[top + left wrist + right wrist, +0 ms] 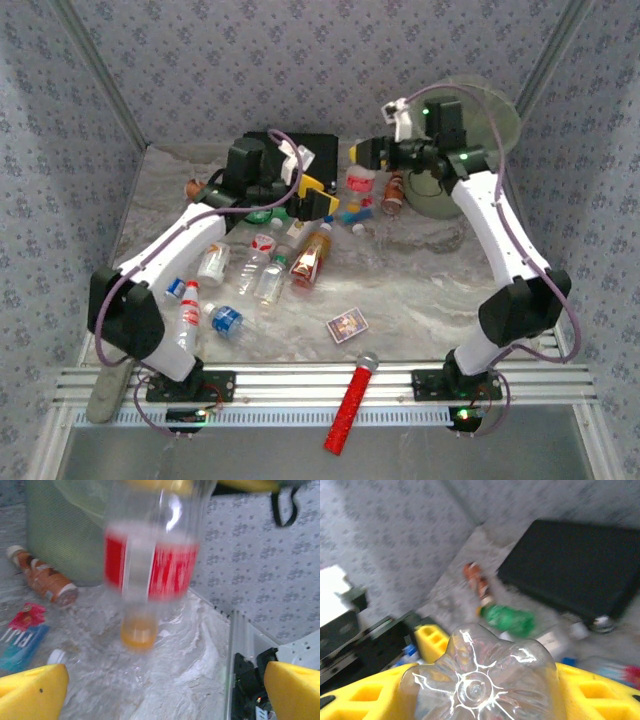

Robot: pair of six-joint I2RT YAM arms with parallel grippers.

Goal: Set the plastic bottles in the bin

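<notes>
The bin stands beside my right gripper, away from my left gripper, so next that right gripper will swing over the bin's opening [478, 122] and down to release the bottle.
My right gripper [363, 160] is shut on a clear bottle with a red label [360, 181], held cap-down above the table just left of the pale green bin [480, 120]. The right wrist view looks at the bottle's ribbed base [485, 680] between the yellow fingers [365, 692]. In the left wrist view this bottle [150, 560] hangs blurred, orange cap lowest, ahead of my left gripper [165, 690], which is open and empty. The left gripper [318, 197] sits beside it. Several more bottles [270, 280] lie at centre left, one orange-brown [312, 255] and one green [262, 213].
A black case [300, 145] lies at the back behind the left arm. An orange-brown bottle [47, 580] rests against the bin's side [55, 535]. A patterned card box [347, 325] and a red microphone [350, 405] lie near the front edge.
</notes>
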